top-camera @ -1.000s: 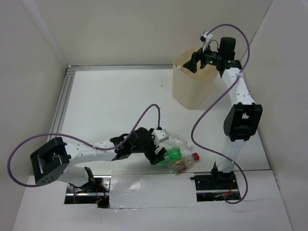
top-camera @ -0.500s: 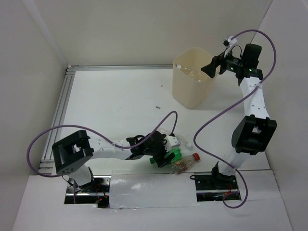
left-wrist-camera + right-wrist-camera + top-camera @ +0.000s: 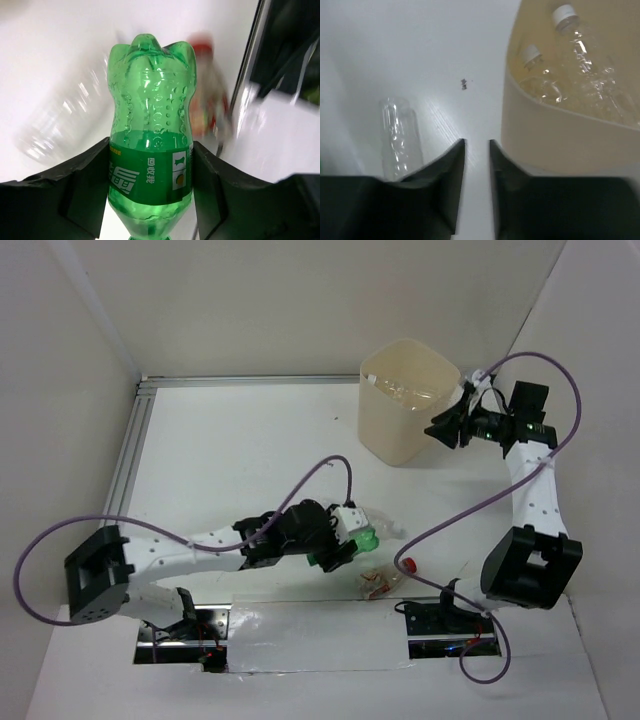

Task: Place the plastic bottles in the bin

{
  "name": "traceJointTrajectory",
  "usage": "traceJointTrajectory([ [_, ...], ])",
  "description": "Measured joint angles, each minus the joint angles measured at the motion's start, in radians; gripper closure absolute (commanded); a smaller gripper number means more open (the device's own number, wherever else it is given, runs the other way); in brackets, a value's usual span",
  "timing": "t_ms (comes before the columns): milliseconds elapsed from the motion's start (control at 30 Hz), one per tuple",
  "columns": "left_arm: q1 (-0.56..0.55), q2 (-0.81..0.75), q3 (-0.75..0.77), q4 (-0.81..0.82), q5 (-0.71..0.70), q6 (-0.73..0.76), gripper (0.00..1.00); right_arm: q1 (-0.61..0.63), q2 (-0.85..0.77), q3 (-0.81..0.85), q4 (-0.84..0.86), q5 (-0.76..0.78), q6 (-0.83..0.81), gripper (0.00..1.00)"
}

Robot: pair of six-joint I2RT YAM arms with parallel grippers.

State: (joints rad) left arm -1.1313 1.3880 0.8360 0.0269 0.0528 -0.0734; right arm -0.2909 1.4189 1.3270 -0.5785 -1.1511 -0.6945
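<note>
My left gripper needs to lift the green bottle (image 3: 366, 538) up and outward over the bin's opening (image 3: 411, 376) to let go of it, because the sides all around that opening are tall.
A green bottle (image 3: 149, 125) sits bottom-up between the fingers of my left gripper (image 3: 150, 145), both pads pressed on its label. From above, that gripper (image 3: 340, 550) holds the green bottle (image 3: 366, 538) near the table's front. Next to it lie a clear bottle (image 3: 385, 528) and a red-capped bottle (image 3: 388, 578). The beige bin (image 3: 400, 430) stands at the back right with clear white-capped bottles (image 3: 570, 35) inside. My right gripper (image 3: 437, 430) hangs by the bin's right wall. Its jaws (image 3: 476, 141) are nearly together and hold nothing.
A metal rail (image 3: 130, 460) runs along the table's left edge and back. White walls close in on three sides. A purple cable (image 3: 440, 510) loops from the right arm over the table. The right wrist view shows a small dark speck (image 3: 464, 83) on the table.
The left jaws closed on the green bottle and lifted it. The right arm swung from over the bin to its right side, and its jaws closed.
</note>
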Motion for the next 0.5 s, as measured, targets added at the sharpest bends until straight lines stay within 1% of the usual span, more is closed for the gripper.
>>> traceJointTrajectory([
  [33,0.001,-0.036,0.035,-0.006,-0.012,0.006,0.8,-0.003,-0.023,-0.03,-0.031,-0.008,-0.052,0.95],
  [67,0.009,-0.059,0.079,-0.006,-0.02,0.017,0.8,-0.006,-0.044,-0.058,-0.063,-0.009,-0.101,1.0],
  [133,0.03,-0.07,0.188,0.036,-0.029,0.026,0.8,-0.008,-0.085,-0.115,-0.126,-0.005,-0.202,1.0],
  [167,0.054,-0.066,0.239,0.085,-0.031,0.027,0.8,-0.008,-0.103,-0.141,-0.148,0.0,-0.251,0.99],
  [200,0.081,-0.051,0.285,0.13,-0.032,0.026,0.8,-0.008,-0.122,-0.174,-0.177,0.009,-0.306,0.94],
  [233,0.113,-0.027,0.331,0.19,-0.037,0.021,0.8,-0.008,-0.143,-0.21,-0.21,0.017,-0.36,0.88],
  [267,0.146,0.006,0.378,0.251,-0.04,0.014,0.8,-0.008,-0.16,-0.238,-0.234,0.026,-0.404,0.75],
  [300,0.179,0.049,0.431,0.295,-0.039,0.005,0.8,-0.008,-0.176,-0.266,-0.266,0.038,-0.451,0.71],
  [367,0.245,0.176,0.56,0.408,-0.04,-0.035,0.8,-0.008,-0.204,-0.312,-0.319,0.06,-0.547,0.66],
  [433,0.294,0.314,0.696,0.47,-0.042,-0.068,0.8,-0.008,-0.226,-0.349,-0.37,0.084,-0.631,0.65],
  [500,0.335,0.467,0.855,0.533,-0.048,-0.114,0.78,-0.008,-0.241,-0.379,-0.406,0.102,-0.689,0.65],
])
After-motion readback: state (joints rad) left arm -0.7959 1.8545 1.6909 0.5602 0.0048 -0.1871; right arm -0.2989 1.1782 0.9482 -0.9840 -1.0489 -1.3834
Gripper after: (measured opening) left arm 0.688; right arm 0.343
